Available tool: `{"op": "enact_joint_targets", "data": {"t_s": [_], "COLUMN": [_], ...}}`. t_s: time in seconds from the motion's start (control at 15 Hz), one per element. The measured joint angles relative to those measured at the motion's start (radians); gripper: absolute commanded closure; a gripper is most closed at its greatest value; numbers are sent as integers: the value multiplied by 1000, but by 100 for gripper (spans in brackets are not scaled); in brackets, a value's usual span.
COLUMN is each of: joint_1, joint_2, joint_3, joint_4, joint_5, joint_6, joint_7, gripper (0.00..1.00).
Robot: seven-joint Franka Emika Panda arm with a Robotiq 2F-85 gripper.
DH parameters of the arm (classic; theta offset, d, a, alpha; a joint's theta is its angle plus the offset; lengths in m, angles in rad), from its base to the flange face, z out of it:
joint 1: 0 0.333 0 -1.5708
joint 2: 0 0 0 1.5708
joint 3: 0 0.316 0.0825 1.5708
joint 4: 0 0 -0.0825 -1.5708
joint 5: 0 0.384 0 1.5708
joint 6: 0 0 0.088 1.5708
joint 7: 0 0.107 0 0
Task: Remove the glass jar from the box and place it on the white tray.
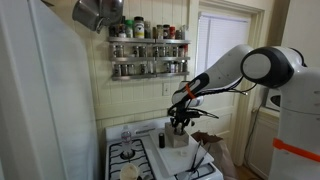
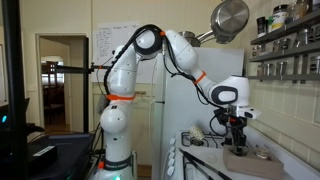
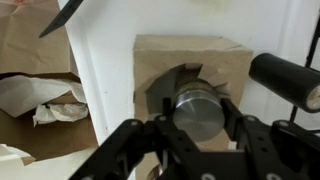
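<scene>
The robot will lift its gripper and the glass jar clear of the tan box, then move over and down to the white tray's open part (image 1: pixel 175 159), which has room.
In the wrist view my gripper (image 3: pixel 198 108) has a finger on each side of the glass jar (image 3: pixel 200 122), pressed against its silver-grey round top. The jar sits in or just above the open top of the tan box (image 3: pixel 190 55); I cannot tell which. The box stands on the white tray (image 3: pixel 105 70). In an exterior view the gripper (image 1: pixel 178 122) points straight down over the box (image 1: pixel 177 138) on the tray (image 1: pixel 160 156). In the exterior view from the opposite side the gripper (image 2: pixel 238 126) hangs low over the counter, and the jar is too small to make out.
A black cylinder (image 3: pixel 285 78) stands on the tray right of the box. Brown paper and crumpled white paper (image 3: pixel 40 95) lie to the left. A spice rack (image 1: pixel 148 48) and a hanging metal pot (image 1: pixel 95 12) are on the wall above the stove burners (image 1: pixel 125 152).
</scene>
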Motion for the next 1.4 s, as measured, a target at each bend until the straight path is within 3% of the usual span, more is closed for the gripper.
{"op": "enact_joint_targets", "data": {"t_s": [0.4,0.53,0.8,0.93,1.13,1.4], "joint_1": [20,24,79,97,99,99], "joint_2": [-199,-279,-433,-464,-448,-377], "joint_3": [16,39,70,83,114,154], "joint_4": [-68,-98,-161,-183,-224,-285], "joint_5": [-348,-334,-150,-113,-114,-150], "joint_6": [-59,-133,-312,-363,-317,-160], "joint_7": [209,184,6,-27,-28,-22], "gripper": [75,75,75,75,75,75]}}
